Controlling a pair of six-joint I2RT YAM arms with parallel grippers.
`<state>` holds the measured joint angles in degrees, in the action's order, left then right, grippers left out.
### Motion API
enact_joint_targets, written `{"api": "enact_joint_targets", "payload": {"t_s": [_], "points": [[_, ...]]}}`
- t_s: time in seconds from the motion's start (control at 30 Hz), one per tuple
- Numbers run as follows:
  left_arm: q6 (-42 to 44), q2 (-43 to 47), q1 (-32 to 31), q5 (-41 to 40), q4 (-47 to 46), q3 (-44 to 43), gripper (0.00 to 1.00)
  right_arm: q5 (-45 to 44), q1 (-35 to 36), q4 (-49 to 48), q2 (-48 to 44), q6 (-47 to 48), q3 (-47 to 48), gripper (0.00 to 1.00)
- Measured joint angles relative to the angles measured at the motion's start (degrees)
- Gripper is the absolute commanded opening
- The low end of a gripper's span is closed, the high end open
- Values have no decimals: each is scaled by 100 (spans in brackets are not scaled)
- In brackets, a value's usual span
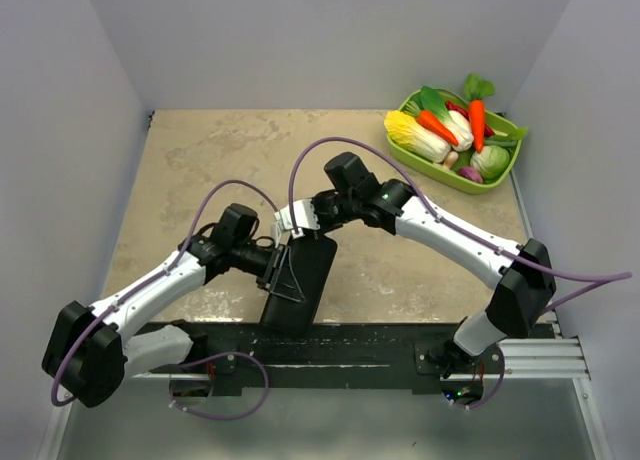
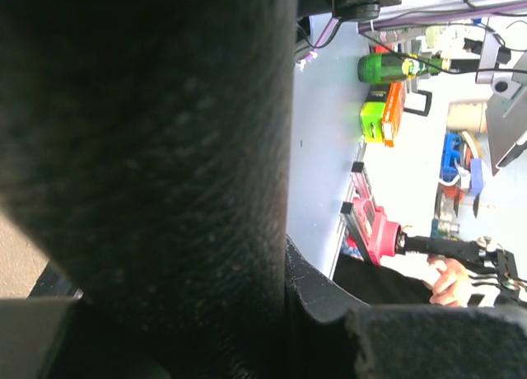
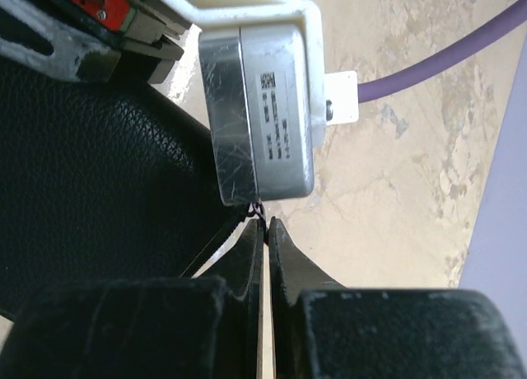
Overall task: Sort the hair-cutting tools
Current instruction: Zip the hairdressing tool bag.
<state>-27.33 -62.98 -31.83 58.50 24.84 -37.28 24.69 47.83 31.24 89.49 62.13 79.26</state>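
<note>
Next, my left gripper will carry the case (image 1: pixel 305 280) outward and down and release it on the tabletop's middle, since that lies below and outward of the gripper.
The flat black case (image 1: pixel 305 280) stands tilted near the front of the table. My left gripper (image 1: pixel 278 270) is shut on its left side, and the case's black surface (image 2: pixel 148 165) covers about the left half of the left wrist view, with one fingertip (image 2: pixel 329 297) showing beside it. My right gripper (image 1: pixel 300 223) is at the case's top edge. In the right wrist view its jaws (image 3: pixel 267 222) are pinched together on a small dark pull loop (image 3: pixel 259 209) at the edge of the case (image 3: pixel 90 189). No combs or scissors are in view.
A green tray (image 1: pixel 440 170) of toy vegetables sits at the back right corner. The left arm's silver wrist camera (image 3: pixel 259 107) hangs right above my right fingertips. Purple cables loop over both arms. White walls enclose the table.
</note>
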Motion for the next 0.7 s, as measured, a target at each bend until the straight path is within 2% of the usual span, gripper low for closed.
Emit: {"api": "enact_joint_targets", "payload": {"t_s": [0.27, 0.33, 0.43, 0.53, 0.57, 0.6, 0.7], "points": [[212, -636, -85, 4, 142, -382, 0, -245, -28, -52, -2, -278, -142, 1], [299, -774, -87, -9, 245, -501, 0, -411, -31, -83, -22, -356, -186, 13], [411, -920, -111, -2, 387, -671, 0, -651, -28, -319, -166, -525, -354, 17], [546, -988, -192, 39, 409, -793, 0, -879, -31, -566, -525, -699, -640, 28], [595, -1012, -225, 76, 428, -841, 0, -909, -39, -675, -647, -780, -710, 39], [634, -1036, -264, 116, 442, -883, 0, -909, -52, -809, -758, -866, -763, 43], [769, -1117, -369, 221, 525, -986, 0, -1012, -81, -1047, -1108, -1071, -883, 45]]}}
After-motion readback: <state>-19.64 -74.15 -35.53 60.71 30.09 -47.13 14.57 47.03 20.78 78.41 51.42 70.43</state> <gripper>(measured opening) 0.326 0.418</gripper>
